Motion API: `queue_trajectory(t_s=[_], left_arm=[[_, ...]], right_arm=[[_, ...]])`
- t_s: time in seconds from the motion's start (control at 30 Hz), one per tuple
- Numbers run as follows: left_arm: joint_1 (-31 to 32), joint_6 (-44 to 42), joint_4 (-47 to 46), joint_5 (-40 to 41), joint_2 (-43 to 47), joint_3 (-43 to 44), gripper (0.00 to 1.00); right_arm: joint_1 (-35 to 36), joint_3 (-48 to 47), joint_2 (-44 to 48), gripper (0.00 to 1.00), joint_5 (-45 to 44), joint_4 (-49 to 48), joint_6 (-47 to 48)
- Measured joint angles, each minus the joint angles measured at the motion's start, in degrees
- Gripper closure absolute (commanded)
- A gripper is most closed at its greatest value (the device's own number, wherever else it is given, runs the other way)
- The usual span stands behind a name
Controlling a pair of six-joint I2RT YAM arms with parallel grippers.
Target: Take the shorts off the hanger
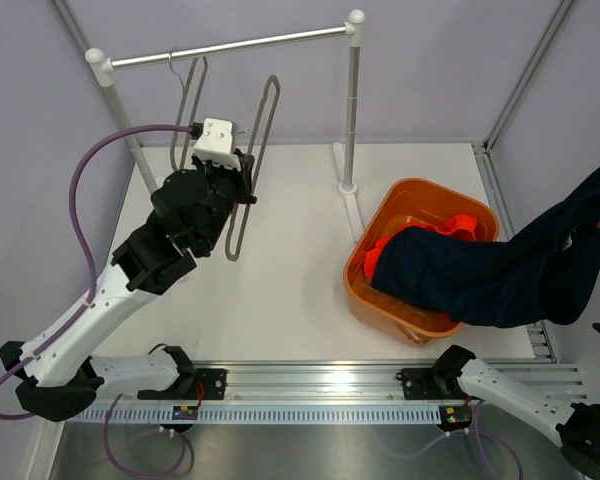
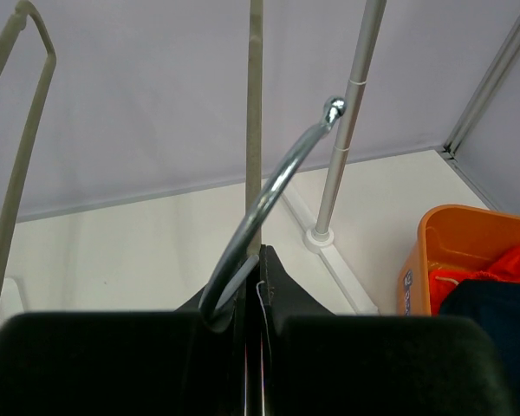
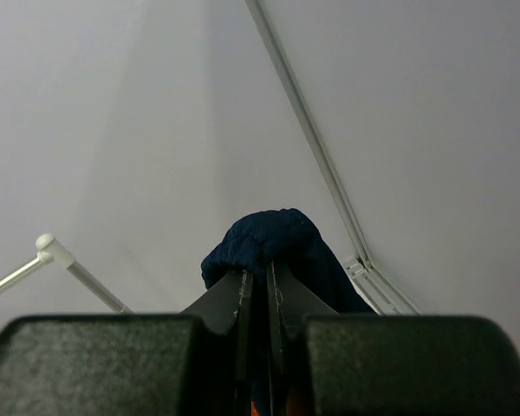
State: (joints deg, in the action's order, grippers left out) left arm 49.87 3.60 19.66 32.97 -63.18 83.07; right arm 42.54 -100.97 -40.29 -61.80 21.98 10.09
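I need to swing my right gripper left in the top view, lower it over the orange basket and release, as the shorts (image 1: 500,270) stretch past the basket's rim.
My left gripper (image 1: 244,186) (image 2: 260,260) is shut on the grey hanger (image 1: 263,130) at its middle. The hanger's chrome hook (image 2: 273,195) curves up past the jaws, and its grey bar (image 2: 255,104) runs straight up. The hanger is bare and stands off the rail. The navy shorts (image 1: 500,270) (image 3: 269,238) hang from my right gripper (image 3: 260,277), which is shut on a bunched fold of them. They are lifted at the far right, and their lower end trails into the orange basket (image 1: 412,190). In the top view the cloth hides the right gripper.
A second grey hanger (image 1: 189,110) (image 2: 17,156) hangs by its hook on the rack rail (image 1: 240,44). The rack's upright pole (image 1: 352,110) (image 2: 342,147) stands beside the basket. Red cloth (image 1: 462,221) lies in the basket under the shorts. The enclosure walls are close on the right.
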Motion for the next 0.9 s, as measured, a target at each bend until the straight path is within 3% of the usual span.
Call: queue_trajectory(t_s=[0.5, 0.77, 0.83, 0.9], left_arm=[[0.0, 0.2, 0.9, -0.2, -0.8, 0.0, 1.0], [0.0, 1.0, 3.0, -0.2, -0.8, 0.0, 1.0], [0.0, 1.3, 4.4, -0.3, -0.8, 0.0, 1.0], [0.0, 1.5, 6.2, -0.3, -0.8, 0.3, 1.0]], right_arm=[[-0.1, 4.4, -25.4, 0.96, 14.2, 8.4, -10.1], [-0.1, 27.1, -12.2, 0.93, 13.1, 12.5, -23.6], [-0.2, 33.9, -6.9, 0.88, 13.6, 13.3, -28.3], [-0.2, 39.9, -2.8, 0.76, 14.5, 15.1, -32.0]])
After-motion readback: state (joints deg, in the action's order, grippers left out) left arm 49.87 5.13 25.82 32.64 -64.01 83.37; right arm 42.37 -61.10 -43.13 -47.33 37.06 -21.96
